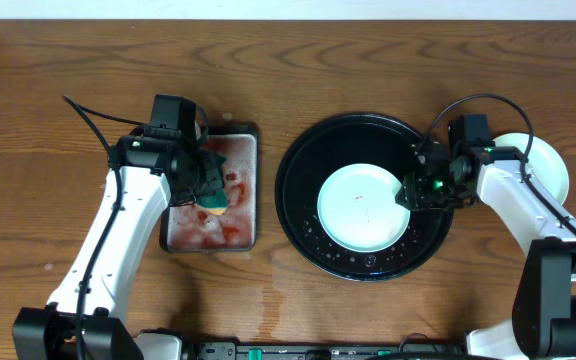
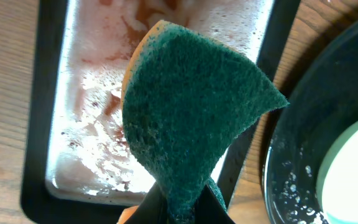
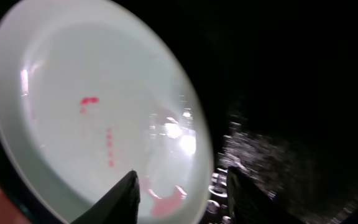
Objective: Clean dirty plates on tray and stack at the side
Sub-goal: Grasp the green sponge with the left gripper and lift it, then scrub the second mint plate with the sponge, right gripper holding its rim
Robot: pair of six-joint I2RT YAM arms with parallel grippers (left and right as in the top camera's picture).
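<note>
The pale blue plate's rim (image 1: 407, 211) (image 3: 207, 185) is just below my right gripper, between its open fingers, so next I will lower the gripper onto that rim and close it there.
A pale blue plate (image 1: 358, 205) with small red smears lies on the round black tray (image 1: 298, 170). My right gripper (image 1: 408, 190) is open at the plate's right edge. In the right wrist view its fingers (image 3: 182, 193) straddle the rim of the plate (image 3: 73, 124), with the wet tray (image 3: 303, 74) beside it. A white-looking plate (image 1: 553, 170) lies on the bare wood at the right, partly hidden by the right arm. My left gripper (image 1: 211, 195) is shut on a green and yellow sponge (image 1: 215, 205) above the rectangular dish. The sponge (image 2: 191, 118) fills the left wrist view, pinched in the jaws (image 2: 185, 208).
A rectangular black-rimmed dish (image 1: 248, 135) with red-stained suds sits left of the tray; its rim (image 2: 36, 124) also shows in the left wrist view. The tray's edge (image 2: 303, 124) is close to its right. Brown wood table lies all around.
</note>
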